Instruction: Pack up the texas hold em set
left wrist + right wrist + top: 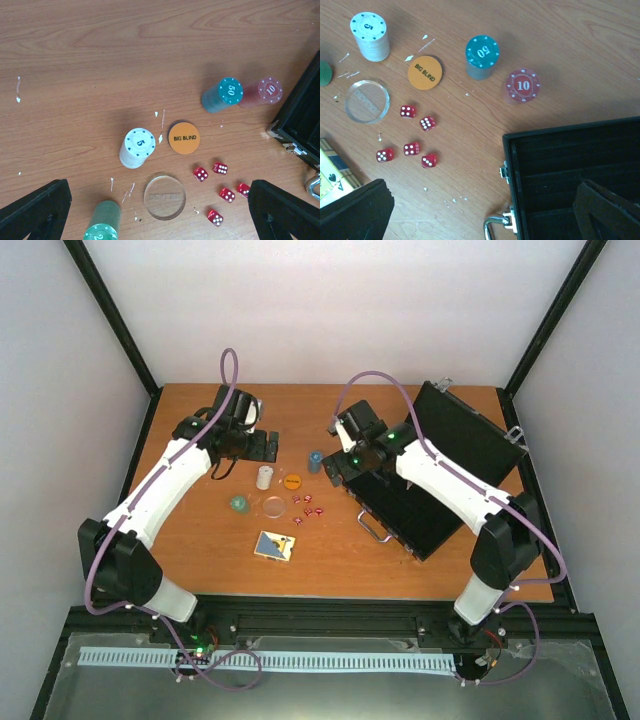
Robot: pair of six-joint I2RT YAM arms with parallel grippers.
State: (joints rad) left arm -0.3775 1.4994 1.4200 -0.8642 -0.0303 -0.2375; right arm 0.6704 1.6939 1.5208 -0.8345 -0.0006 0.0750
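Note:
The red chip stack (521,87) stands below the gripper's open fingers and outward of them, so next my right gripper needs to move outward and down to close around it.
The black case (440,502) lies open at the right, its lid (470,430) raised and its metal handle (372,528) facing the table's middle. Left of it stand the white (137,147), teal (223,94), red (262,92) and green (104,225) chip stacks. Among them lie the orange "BIG BLIND" disc (184,137), the clear disc (165,196) and several red dice (220,192). A card deck (274,545) lies nearer the front. My left gripper (160,210) hovers open and empty above the clear disc. Over the case's near-left corner (510,145), my right gripper (482,210) is open and holds nothing.
Small white flecks (161,137) dot the wooden tabletop (200,540). Black frame posts and white walls close in the table on the back and both sides. Purple cables loop over both arms.

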